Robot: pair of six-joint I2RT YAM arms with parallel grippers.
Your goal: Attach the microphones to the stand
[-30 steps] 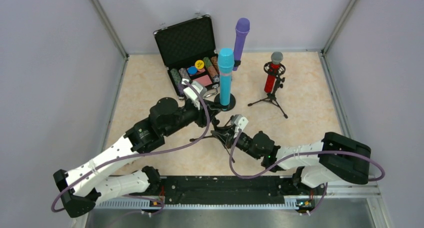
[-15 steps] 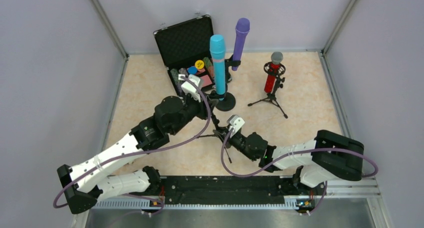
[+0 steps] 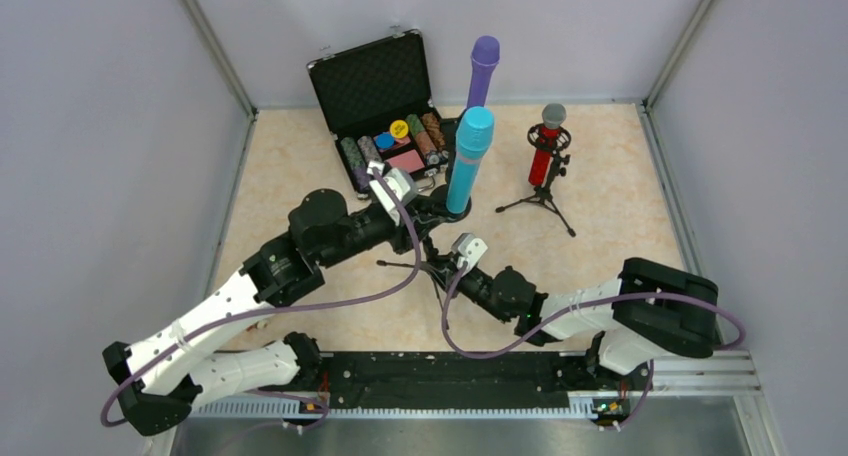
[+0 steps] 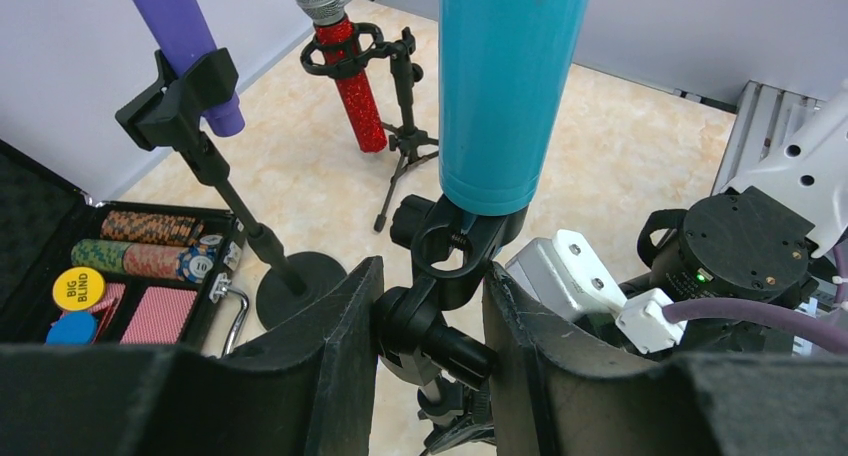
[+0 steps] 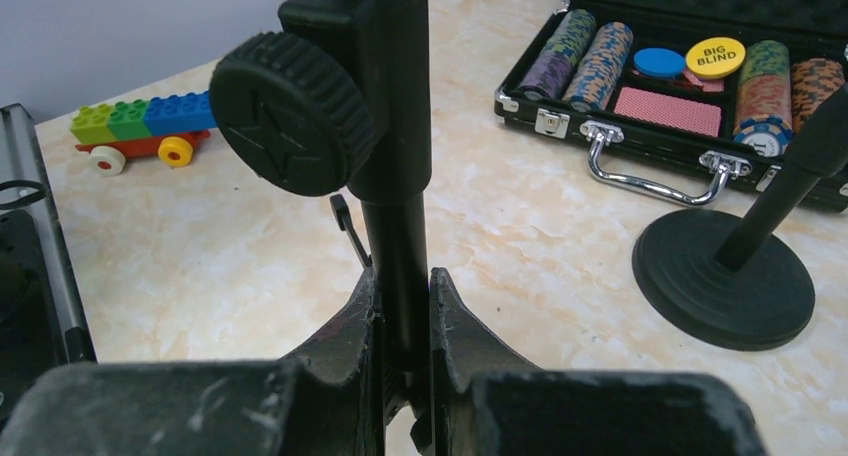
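Observation:
Next, the left gripper moves outward and left in the top view and releases the stand on the tabletop before the case, since its microphone sits clipped.
The light blue microphone sits in the clip of a black tripod stand and leans to the right. My left gripper is shut on that stand's swivel joint just below the clip. Lower down, my right gripper is shut on the stand's pole, under its round knob. The purple microphone stands clipped on a round-base stand. On its own small tripod the red microphone stands upright.
An open black case of poker chips lies at the back, left of the stands. A toy brick car rests on the table in the right wrist view. The round stand base is close by my right gripper. Grey walls enclose the table.
The light blue microphone tipped left, then swung over to lean right, moved by my left gripper. My right gripper shifted slightly left and kept its hold on the pole.

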